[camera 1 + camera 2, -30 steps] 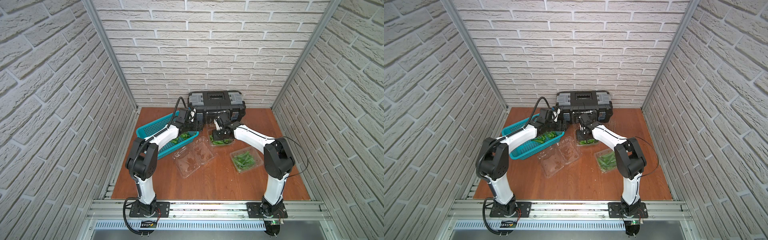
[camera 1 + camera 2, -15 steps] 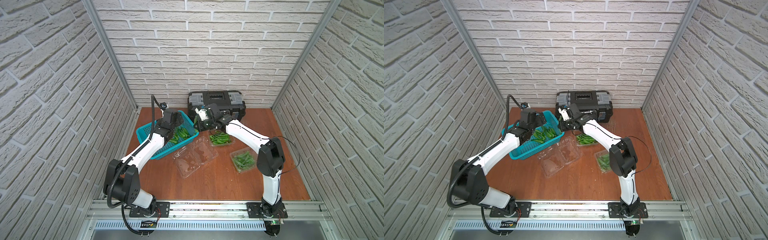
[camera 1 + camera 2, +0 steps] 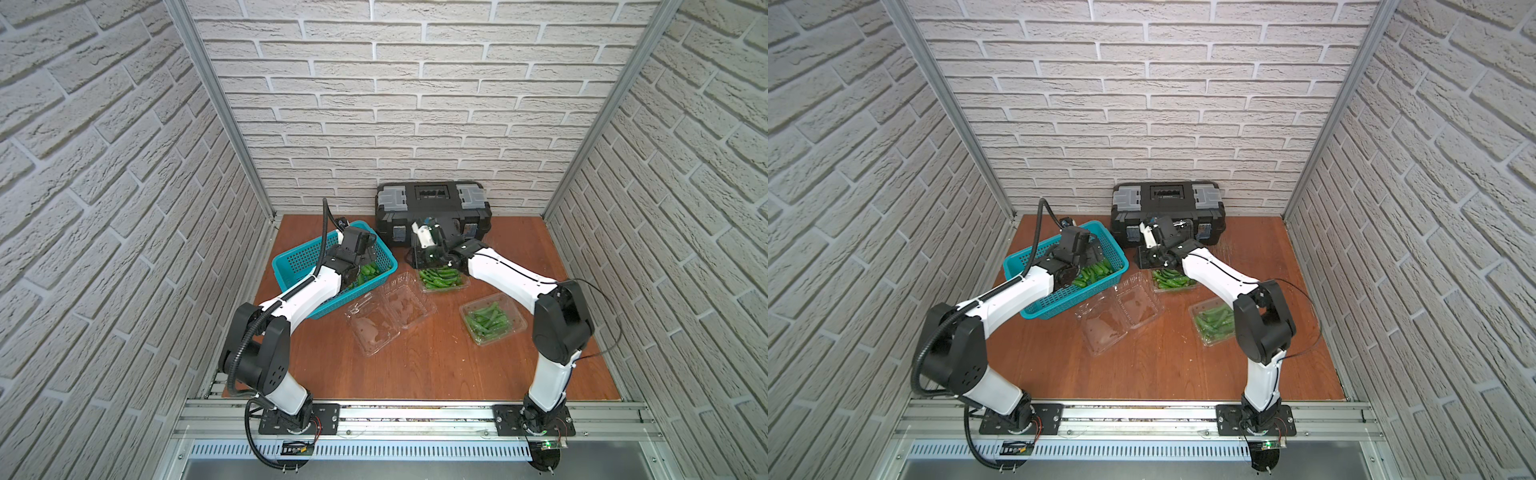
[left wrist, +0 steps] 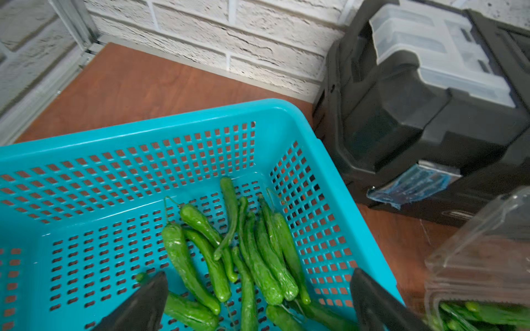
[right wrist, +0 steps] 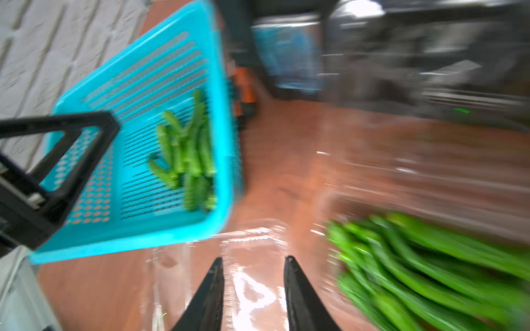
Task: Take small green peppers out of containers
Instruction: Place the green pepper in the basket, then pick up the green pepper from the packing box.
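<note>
The open lid of the back container leaves the peppers uncovered. I need to move my right gripper next away from the teal basket (image 3: 299, 259) and down onto the peppers in the back container (image 3: 441, 278).
Small green peppers (image 4: 258, 258) lie heaped in a corner of the teal basket (image 3: 299, 259). My left gripper (image 4: 258, 273) hangs wide open just above them, holding nothing. More peppers (image 3: 440, 277) fill a clear container (image 3: 462, 286) in front of the toolbox. Another clear container (image 3: 515, 320), also holding peppers (image 3: 488, 318), sits to its right. An empty clear container (image 3: 386, 318) lies spread open in the middle. My right gripper (image 5: 253, 258) is partly open and empty. It hovers between the basket and the back container (image 5: 329, 200); this view is blurred.
A black toolbox (image 3: 432, 203) with grey latches stands against the back wall, just behind my right gripper (image 3: 422, 257). Brick walls close in both sides. Bare wooden tabletop (image 3: 415, 365) stretches toward the front rail.
My right gripper was shut low over the back container, lifted away left toward the basket, and its jaws have parted. My left arm pulled back and returned over the basket's peppers, still open.
</note>
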You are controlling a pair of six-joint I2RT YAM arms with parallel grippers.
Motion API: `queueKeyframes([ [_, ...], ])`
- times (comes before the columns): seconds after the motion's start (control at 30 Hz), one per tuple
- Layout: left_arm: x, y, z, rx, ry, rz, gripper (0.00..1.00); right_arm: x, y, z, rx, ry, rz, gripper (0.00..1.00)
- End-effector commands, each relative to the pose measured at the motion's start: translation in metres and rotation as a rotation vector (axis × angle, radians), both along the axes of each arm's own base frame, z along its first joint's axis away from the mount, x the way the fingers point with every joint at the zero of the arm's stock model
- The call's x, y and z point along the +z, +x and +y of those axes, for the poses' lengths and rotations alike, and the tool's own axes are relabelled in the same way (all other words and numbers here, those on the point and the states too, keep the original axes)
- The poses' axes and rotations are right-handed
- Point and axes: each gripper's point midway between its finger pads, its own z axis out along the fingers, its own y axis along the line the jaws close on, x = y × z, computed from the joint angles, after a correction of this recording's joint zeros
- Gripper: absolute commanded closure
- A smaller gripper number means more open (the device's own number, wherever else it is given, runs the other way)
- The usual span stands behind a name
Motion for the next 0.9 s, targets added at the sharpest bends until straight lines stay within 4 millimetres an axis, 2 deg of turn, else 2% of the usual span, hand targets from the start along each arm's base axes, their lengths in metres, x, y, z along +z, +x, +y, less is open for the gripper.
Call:
queueKeyframes([
  [0.0,0.011,0.011,-0.020,-0.056,-0.056,-0.020,0.02,-0.027,-0.012,-0.041,-0.081,-0.116,0.064,0.64],
  [0.13,0.007,0.014,-0.022,-0.077,-0.035,0.002,0.02,-0.053,-0.018,-0.061,-0.088,-0.168,0.157,0.64],
  [0.37,0.002,0.016,-0.020,-0.090,-0.029,0.027,0.02,-0.080,-0.022,-0.054,-0.002,-0.195,0.261,0.66],
  [0.47,0.000,0.014,-0.015,-0.086,-0.031,0.037,0.02,-0.094,-0.024,-0.058,0.012,-0.233,0.298,0.66],
  [0.63,0.000,0.010,-0.007,-0.079,-0.028,0.039,0.02,-0.097,-0.017,-0.063,0.024,-0.288,0.272,0.65],
  [0.7,0.001,0.009,-0.005,-0.078,-0.024,0.041,0.02,-0.109,-0.017,-0.062,0.042,-0.303,0.293,0.65],
  [0.87,0.003,0.011,-0.002,-0.077,-0.020,0.047,0.02,-0.118,-0.017,-0.057,0.081,-0.298,0.305,0.64],
])
